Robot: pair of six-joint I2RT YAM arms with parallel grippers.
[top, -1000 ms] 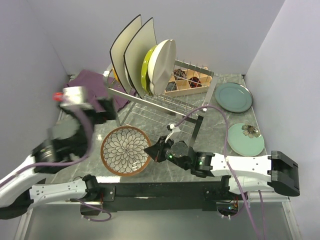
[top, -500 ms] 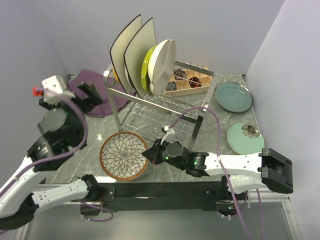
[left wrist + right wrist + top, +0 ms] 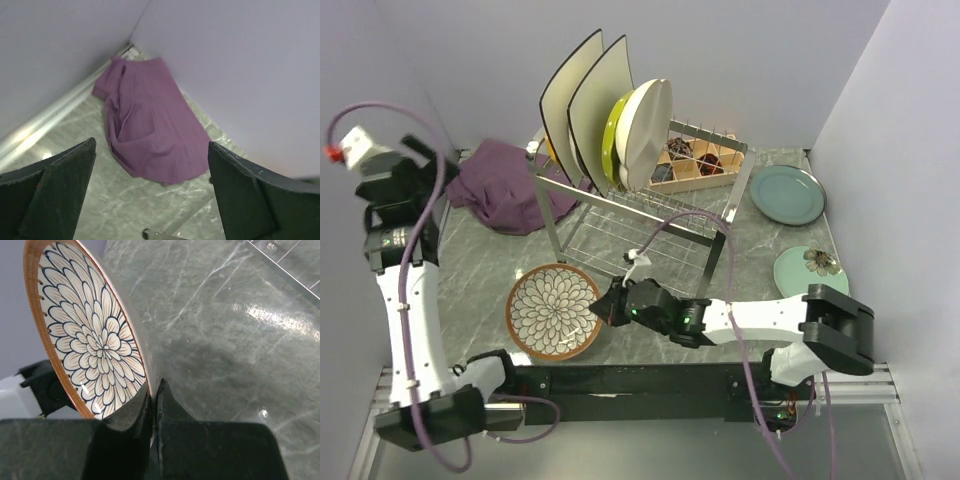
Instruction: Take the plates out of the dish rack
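Observation:
I need to lower the brown-rimmed plate in my right gripper outward and left in the top view, onto the clear tabletop by the purple cloth.
My right gripper [image 3: 607, 309] is shut on the rim of the brown-rimmed patterned plate [image 3: 553, 311], low over the table's front left; the right wrist view shows the plate [image 3: 90, 335] pinched between the fingers [image 3: 170, 405]. The silver dish rack [image 3: 640, 205] holds two large cream square plates [image 3: 582, 100], a yellow-green plate [image 3: 612, 135] and a cream round plate [image 3: 645, 130]. A teal-grey plate [image 3: 786, 193] and a mint flower plate [image 3: 810, 278] lie on the table at right. My left gripper [image 3: 405, 165] is raised at the far left, open and empty [image 3: 150, 200].
A purple cloth [image 3: 505, 185] lies bunched in the back left corner, also in the left wrist view [image 3: 150, 130]. A wooden compartment box [image 3: 695, 165] stands behind the rack. Walls close in at left, back and right.
My left arm has swung down and away to the far left. My right gripper has carried the patterned plate a little further left and toward the front.

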